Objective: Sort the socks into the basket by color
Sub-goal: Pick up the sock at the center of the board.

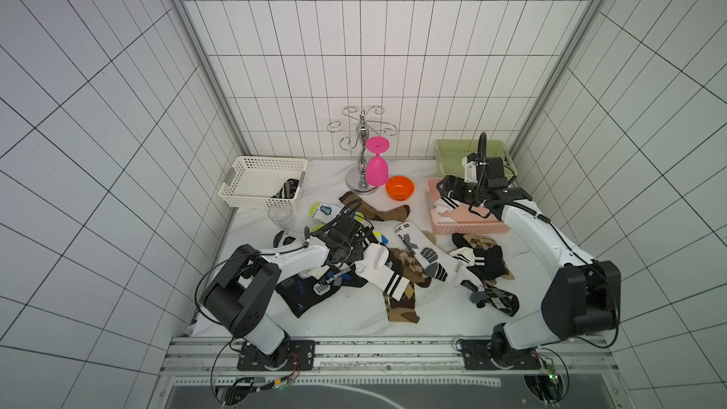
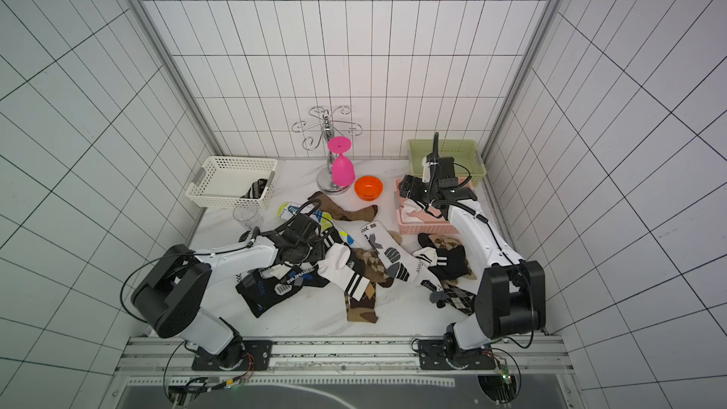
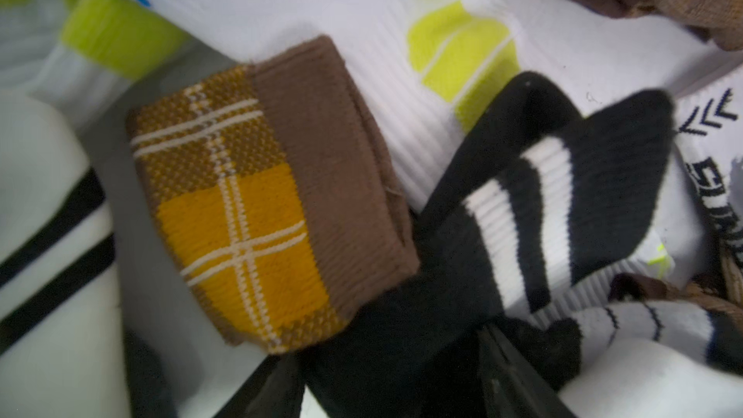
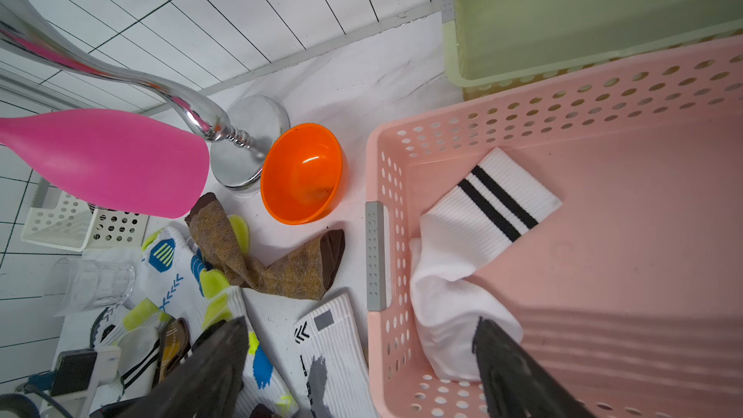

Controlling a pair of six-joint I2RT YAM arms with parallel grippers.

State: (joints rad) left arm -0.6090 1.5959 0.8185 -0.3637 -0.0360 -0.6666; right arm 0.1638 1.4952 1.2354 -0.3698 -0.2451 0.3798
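The black sock's plain part (image 3: 395, 360) already lies between the open fingers, so next my left gripper will stay low in the heap and close them on it.
A heap of socks (image 1: 397, 265), black, white and brown, covers the middle of the table in both top views. My left gripper (image 3: 386, 388) is low in the heap and open, with a black sock with white stripes (image 3: 522, 203) between its fingers. A brown plaid sock (image 3: 257, 203) lies beside it. My right gripper (image 4: 362, 321) hangs open over the left edge of the pink basket (image 4: 603, 114). A white sock with two black stripes (image 4: 454, 259) lies loose in that basket. The white basket (image 1: 263, 182) at the back left holds a black sock (image 1: 287, 190).
A green basket (image 1: 448, 155) stands behind the pink one. An orange bowl (image 1: 399, 187), a chrome stand (image 1: 361, 131) with a pink glass (image 1: 377, 167) hanging on it, and a clear glass (image 1: 281, 217) stand close behind the heap. Tiled walls close in three sides.
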